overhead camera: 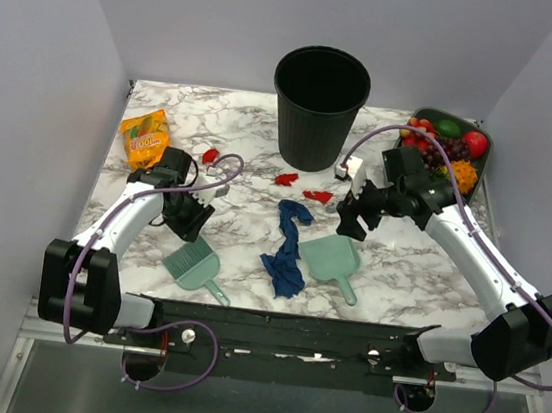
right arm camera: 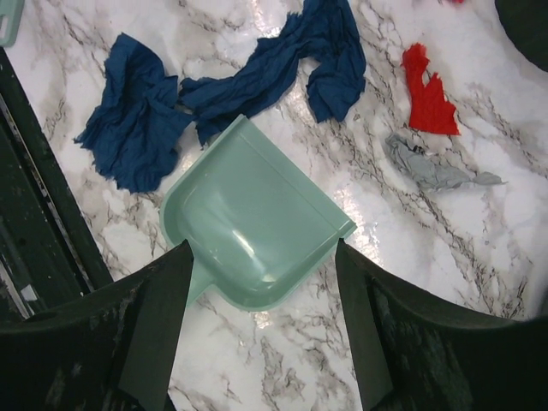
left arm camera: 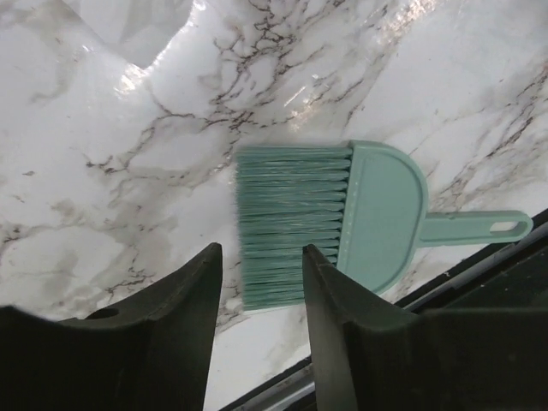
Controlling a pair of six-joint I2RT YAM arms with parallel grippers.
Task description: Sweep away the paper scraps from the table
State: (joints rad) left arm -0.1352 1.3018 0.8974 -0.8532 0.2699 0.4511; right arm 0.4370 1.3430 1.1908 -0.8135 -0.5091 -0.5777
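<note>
My left gripper turns and lowers back onto the bristles' near corner (overhead camera: 174,267) (left arm camera: 280,284) next, since the teal brush's bristles lie below my fingers and nearer my base.
Three red paper scraps (overhead camera: 210,155) (overhead camera: 285,179) (overhead camera: 318,196) lie on the marble table (overhead camera: 404,268) in front of the black bin. One red scrap (right arm camera: 428,90) also shows in the right wrist view. A teal hand brush (overhead camera: 194,265) (left arm camera: 330,218) lies flat near the front edge. My left gripper (overhead camera: 189,218) (left arm camera: 261,257) hangs open just above its bristles, with nothing between the fingers (left arm camera: 184,317). The teal dustpan (overhead camera: 333,259) (right arm camera: 248,218) rests on the table. My right gripper (overhead camera: 353,216) (right arm camera: 261,253) stands open above it, apart from it.
A long dark blue cloth (overhead camera: 289,248) (right arm camera: 231,86) lies crumpled between brush and dustpan. The black bin (overhead camera: 319,101) stands at the back centre, an orange snack packet (overhead camera: 144,137) at back left, a tray of toy fruit (overhead camera: 447,145) at back right. A grey scrap (right arm camera: 432,167) lies near the red one.
</note>
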